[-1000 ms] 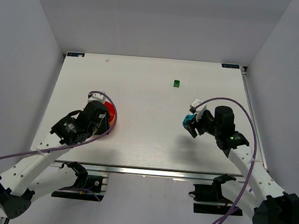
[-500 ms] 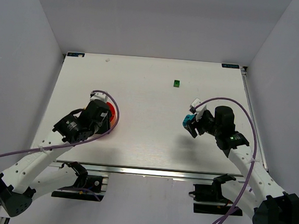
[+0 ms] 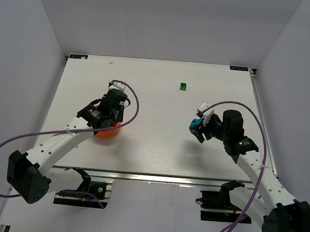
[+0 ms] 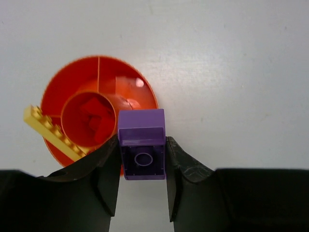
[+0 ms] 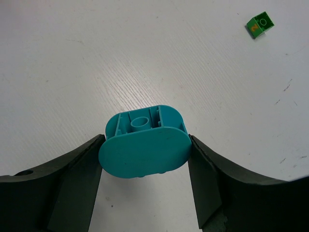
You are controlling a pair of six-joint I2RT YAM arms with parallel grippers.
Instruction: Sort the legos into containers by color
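My left gripper should go down and outward over the orange container's far section (image 4: pixel 126 85) and let go of the purple lego (image 4: pixel 142 140), because that section is below and outward.
My left gripper (image 4: pixel 142 153) is shut on a purple lego (image 4: pixel 142 140) and holds it at the near right rim of the orange container (image 4: pixel 133 89). A smaller red round container (image 4: pixel 82 104) sits inside the orange one, with a red lego (image 4: pixel 94 116) in it. A yellow flat lego (image 4: pixel 52 137) leans across the left rim. In the top view the left gripper (image 3: pixel 104 120) covers most of the orange container (image 3: pixel 109 132). My right gripper (image 5: pixel 145 159) is shut on a teal lego (image 5: pixel 143 147) above the table, at right of centre (image 3: pixel 196 126). A green lego (image 5: pixel 259 24) lies alone toward the far side (image 3: pixel 183 86).
The white table (image 3: pixel 152 148) ends at a metal rail along the near edge and is walled by grey panels on three sides. A cable loops over each arm.
My left arm has swung toward the far side and right, and its gripper now sits over the container with orange showing below it. The right arm and teal lego have not moved.
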